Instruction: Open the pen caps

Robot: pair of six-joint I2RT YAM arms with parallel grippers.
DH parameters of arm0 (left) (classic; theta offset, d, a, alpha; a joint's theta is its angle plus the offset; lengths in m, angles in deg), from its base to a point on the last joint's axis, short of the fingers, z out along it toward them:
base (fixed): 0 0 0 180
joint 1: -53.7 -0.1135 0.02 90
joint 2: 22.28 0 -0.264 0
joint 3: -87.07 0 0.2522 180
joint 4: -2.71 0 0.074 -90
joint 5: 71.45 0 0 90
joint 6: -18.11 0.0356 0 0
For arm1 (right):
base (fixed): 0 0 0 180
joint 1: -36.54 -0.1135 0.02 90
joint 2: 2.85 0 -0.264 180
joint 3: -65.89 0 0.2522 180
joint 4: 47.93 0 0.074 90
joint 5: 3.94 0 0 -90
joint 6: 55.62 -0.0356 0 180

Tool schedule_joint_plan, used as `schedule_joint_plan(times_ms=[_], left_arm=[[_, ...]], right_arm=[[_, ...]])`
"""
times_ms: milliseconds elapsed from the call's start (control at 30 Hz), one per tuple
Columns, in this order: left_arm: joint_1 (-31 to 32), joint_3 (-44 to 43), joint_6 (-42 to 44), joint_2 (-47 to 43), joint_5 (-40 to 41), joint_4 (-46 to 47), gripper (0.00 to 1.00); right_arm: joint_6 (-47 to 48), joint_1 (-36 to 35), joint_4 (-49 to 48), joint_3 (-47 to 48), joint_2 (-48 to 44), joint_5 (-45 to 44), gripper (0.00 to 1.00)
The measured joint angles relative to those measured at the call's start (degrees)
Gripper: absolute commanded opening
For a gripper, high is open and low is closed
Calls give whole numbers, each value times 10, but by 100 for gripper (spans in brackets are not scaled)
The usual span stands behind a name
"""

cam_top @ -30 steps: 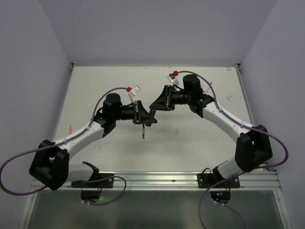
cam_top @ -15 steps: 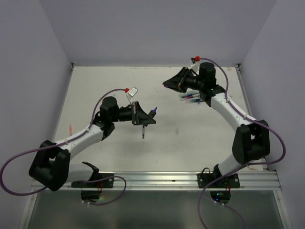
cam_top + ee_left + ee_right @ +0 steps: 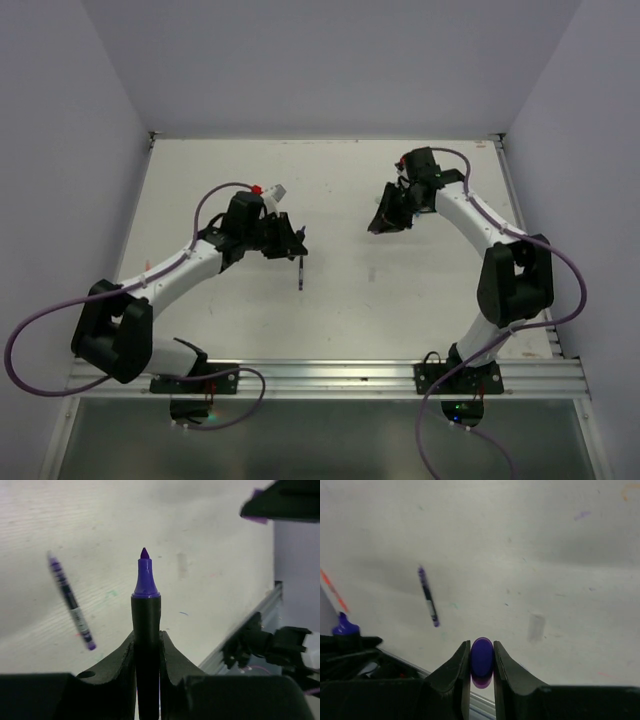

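The left gripper lowers its dark-bodied pen onto the table next, close (image 3: 292,271) (image 3: 61,608) beside the loose purple pen, since the cap sits in my right gripper.
My left gripper (image 3: 296,244) (image 3: 146,639) is shut on a purple pen (image 3: 146,580) with a dark body. The pen's purple tip is bare and points away from the wrist, above the table. My right gripper (image 3: 381,223) (image 3: 482,655) is shut on a short purple pen cap (image 3: 482,661), seen end-on between the fingers. The two grippers are apart, left and right of the table's middle. A second purple pen (image 3: 300,275) (image 3: 71,601) (image 3: 428,602) lies loose on the white table (image 3: 330,330), just in front of my left gripper. Other pens are mostly hidden.
A metal rail (image 3: 330,375) runs along the table's near edge. Pale walls close in the left, back and right sides. A thin red-orange streak (image 3: 148,270) (image 3: 332,590) lies near the left edge. Faint ink marks dot the table.
A second ago both grippers met at the table's middle. The right gripper pulled away up and right with the cap, then dropped lower. The left gripper turned, holding the bare-tipped pen.
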Motion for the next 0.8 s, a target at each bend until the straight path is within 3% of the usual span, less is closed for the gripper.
schedule_joint_plan(times_ms=[200, 400, 800], left_arm=[[2, 44, 38, 11, 131, -49, 0], [3, 51, 60, 63, 233, -67, 0], [18, 31, 52, 118, 265, -52, 0]], right_arm=[[62, 0, 86, -72, 0, -34, 0], [86, 0, 109, -88, -10, -53, 0], [94, 0, 111, -91, -17, -64, 0]])
